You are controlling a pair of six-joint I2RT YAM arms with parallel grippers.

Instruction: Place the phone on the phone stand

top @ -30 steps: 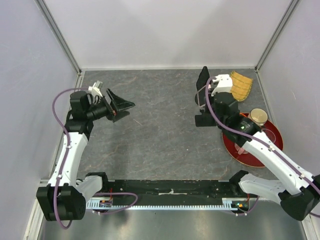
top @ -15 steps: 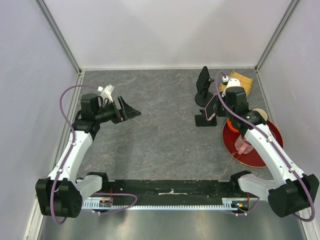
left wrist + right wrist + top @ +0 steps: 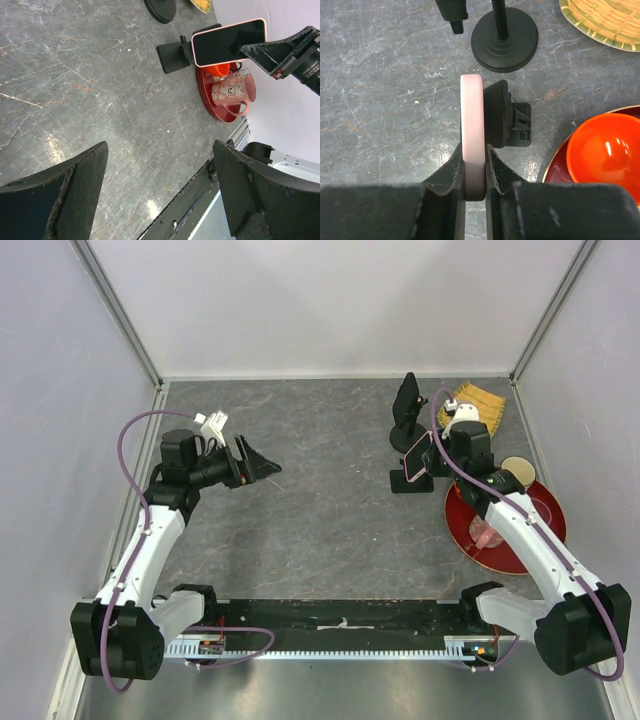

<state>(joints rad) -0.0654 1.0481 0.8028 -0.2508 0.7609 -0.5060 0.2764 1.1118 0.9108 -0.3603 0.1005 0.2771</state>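
I should lower my right gripper a short way to seat the pink phone (image 3: 415,457) on the black phone stand and let go of it, because the phone is hanging above the stand.
The pink phone (image 3: 415,457) is clamped edge-on in my right gripper (image 3: 474,152) and hangs just above and left of the small black phone stand (image 3: 404,481). In the right wrist view the phone (image 3: 472,120) stands upright beside the stand's cradle (image 3: 506,117), close to it. The left wrist view shows the phone's dark screen (image 3: 228,42) in front of the stand (image 3: 172,54). My left gripper (image 3: 262,465) is open and empty, raised over the left of the table, and its wide-apart fingers (image 3: 75,190) frame bare floor.
A taller black holder on a round base (image 3: 405,415) stands just behind the phone stand. A red tray (image 3: 545,520) at the right holds an orange bowl (image 3: 605,145) and a pink mug (image 3: 232,89). A woven plate (image 3: 480,405) lies at the back right.
My right arm swung round and brought the phone down beside the stand, then edged it slightly left. My left arm shifted a little to the right, still open.
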